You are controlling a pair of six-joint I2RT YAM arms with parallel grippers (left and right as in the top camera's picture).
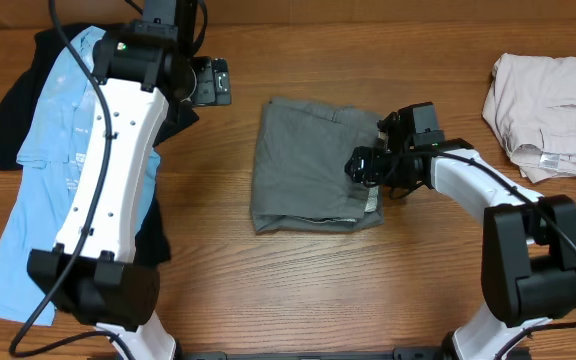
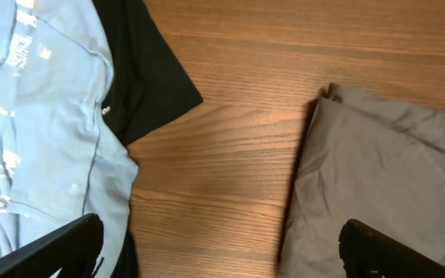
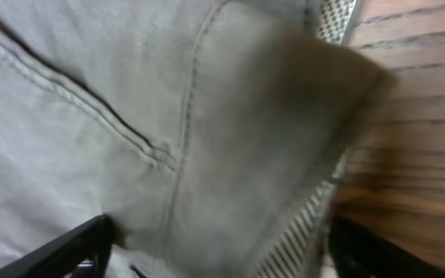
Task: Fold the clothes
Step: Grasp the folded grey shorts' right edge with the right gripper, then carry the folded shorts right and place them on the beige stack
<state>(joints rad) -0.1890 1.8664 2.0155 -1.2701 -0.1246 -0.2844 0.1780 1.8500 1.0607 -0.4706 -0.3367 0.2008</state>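
The shorts' folded side edge (image 1: 372,193) (image 3: 257,232) lies between the spread fingers, so next my right gripper presses down and slightly to the left in the overhead view onto it.
The grey-olive shorts (image 1: 308,165) lie folded into a rough rectangle at the table's middle. My right gripper (image 1: 361,165) is low over their right edge. In the right wrist view its fingers (image 3: 222,259) are spread wide, with a pocket seam and the striped inner edge of the shorts (image 3: 207,131) between them. My left gripper (image 1: 216,82) hovers open and empty over bare wood, up and left of the shorts. The left wrist view shows its fingers (image 2: 222,259) wide apart, between the light blue shirt (image 2: 37,131) and the shorts (image 2: 385,177).
The light blue shirt (image 1: 38,190) lies spread on the black shirt (image 1: 13,115) at the far left, partly under my left arm. The black shirt also shows in the left wrist view (image 2: 149,85). A crumpled beige garment (image 1: 553,110) sits at the back right corner.
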